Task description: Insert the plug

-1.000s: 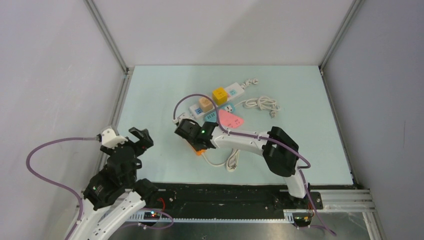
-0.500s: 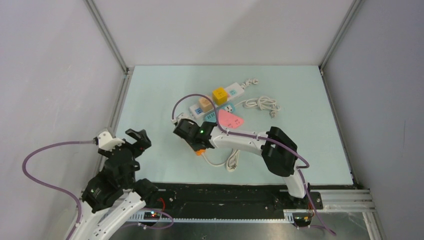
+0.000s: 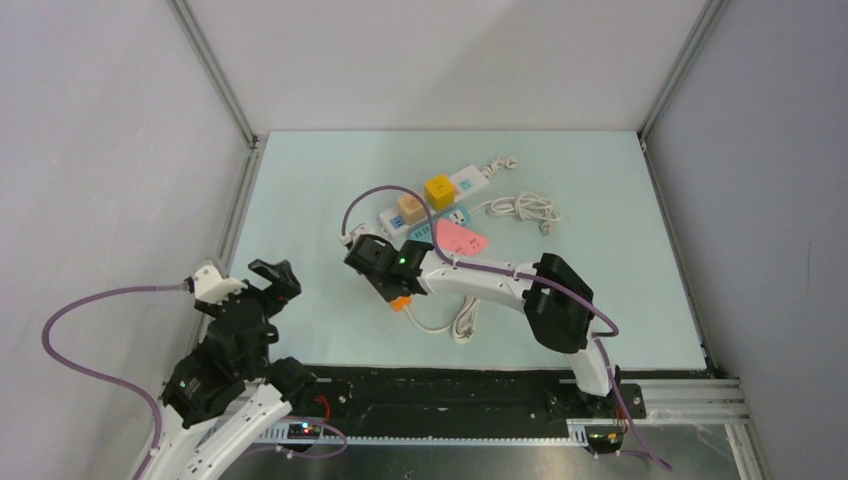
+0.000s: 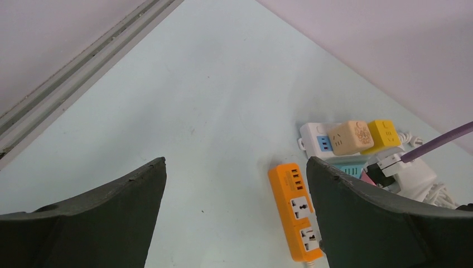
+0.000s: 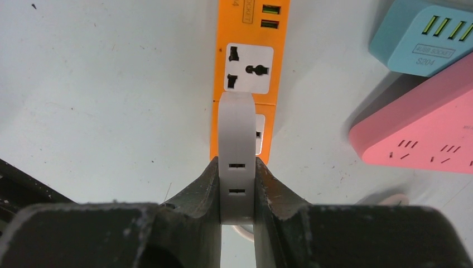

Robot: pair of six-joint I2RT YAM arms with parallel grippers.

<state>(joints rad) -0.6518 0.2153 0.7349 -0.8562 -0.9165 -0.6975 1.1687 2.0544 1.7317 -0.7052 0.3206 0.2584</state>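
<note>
The robot's right gripper already holds the white plug over the orange power strip's nearer socket (image 5: 260, 134), so next it will lower the plug onto that socket and release it there.
My right gripper (image 5: 237, 170) is shut on a white plug (image 5: 236, 134) and holds it over the orange power strip (image 5: 245, 61), covering the strip's nearer socket. The farther socket and the USB ports stay bare. In the top view the right gripper (image 3: 385, 272) hides most of the strip, whose orange end (image 3: 400, 303) shows. My left gripper (image 3: 272, 283) is open and empty at the table's left edge. In the left wrist view the orange strip (image 4: 294, 211) lies between the left fingers (image 4: 357, 206), far off.
A white strip with tan and yellow cubes (image 3: 432, 197), a teal strip (image 5: 421, 42) and a pink strip (image 5: 415, 131) lie behind the orange one. A white cable coil (image 3: 525, 208) lies at the back right. The strip's white cord (image 3: 452, 325) loops toward the front.
My right gripper has shifted slightly left and back with the plug. My left arm has drawn back a little toward the near left corner.
</note>
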